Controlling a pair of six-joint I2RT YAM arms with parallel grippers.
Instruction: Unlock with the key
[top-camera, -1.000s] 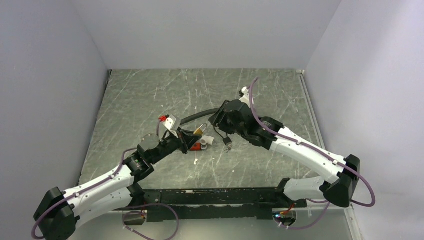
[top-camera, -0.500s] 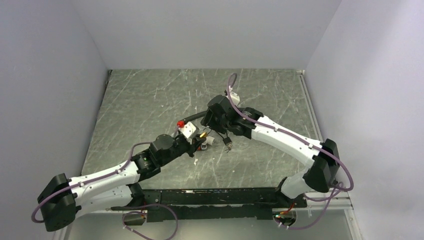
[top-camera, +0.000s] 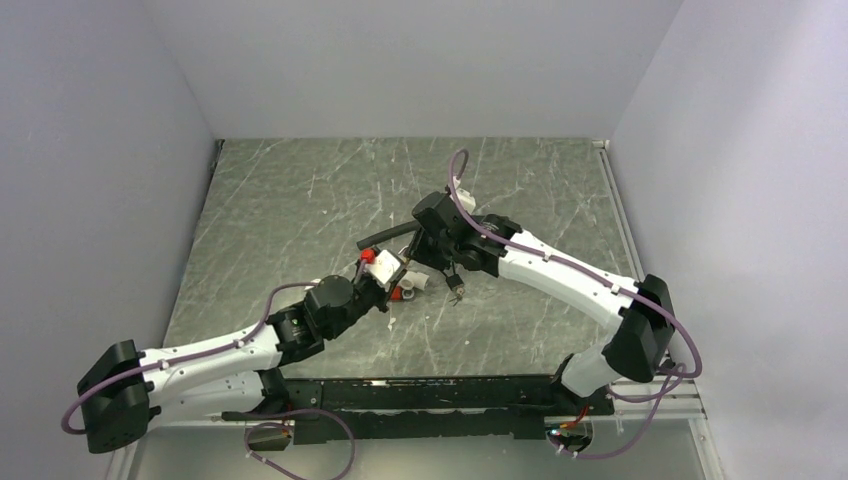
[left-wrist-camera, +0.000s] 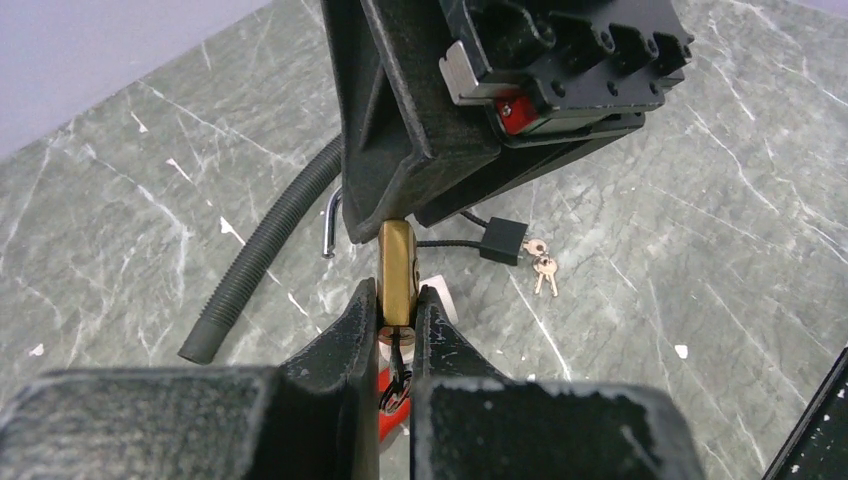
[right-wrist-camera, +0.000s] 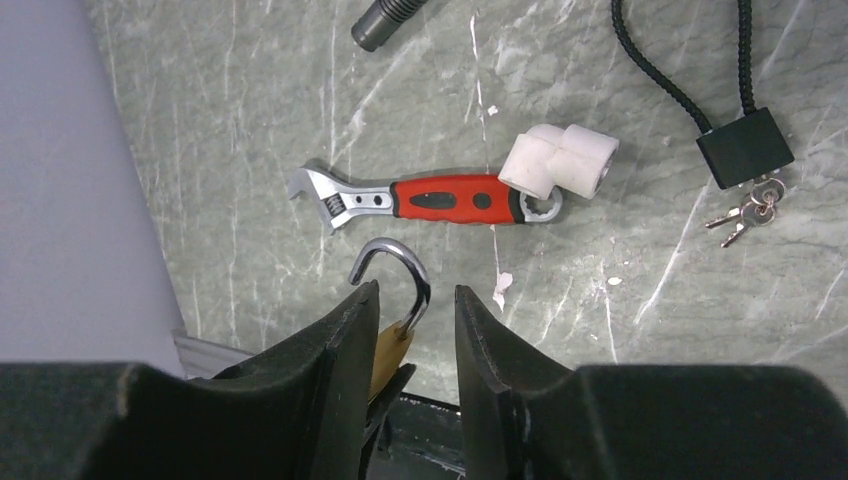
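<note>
Next, with the shackle open, the padlock in my left gripper goes away from my right gripper, to the left in the top view, then down onto empty table (top-camera: 322, 256).
My left gripper (left-wrist-camera: 397, 290) is shut on the brass padlock (left-wrist-camera: 397, 262) and holds it upright above the table. A small dark key (left-wrist-camera: 400, 352) with a ring hangs from the keyhole underneath, between the left fingers. The steel shackle (right-wrist-camera: 400, 268) stands open, its free end out of the body. My right gripper (right-wrist-camera: 415, 292) is open around the shackle, which sits in the gap with the brass body (right-wrist-camera: 390, 352) just below. In the top view both grippers meet at the padlock (top-camera: 405, 270) mid-table.
On the table below lie a red-handled wrench (right-wrist-camera: 440, 198), a white pipe elbow (right-wrist-camera: 560, 160), a black cable lock (right-wrist-camera: 745, 148) with a small bunch of keys (right-wrist-camera: 745, 212), and a black ribbed hose (left-wrist-camera: 265, 265). Grey walls enclose three sides.
The left arm carried the padlock right, toward the right gripper. The right arm reached left and came over the shackle; its jaws widened, then narrowed.
</note>
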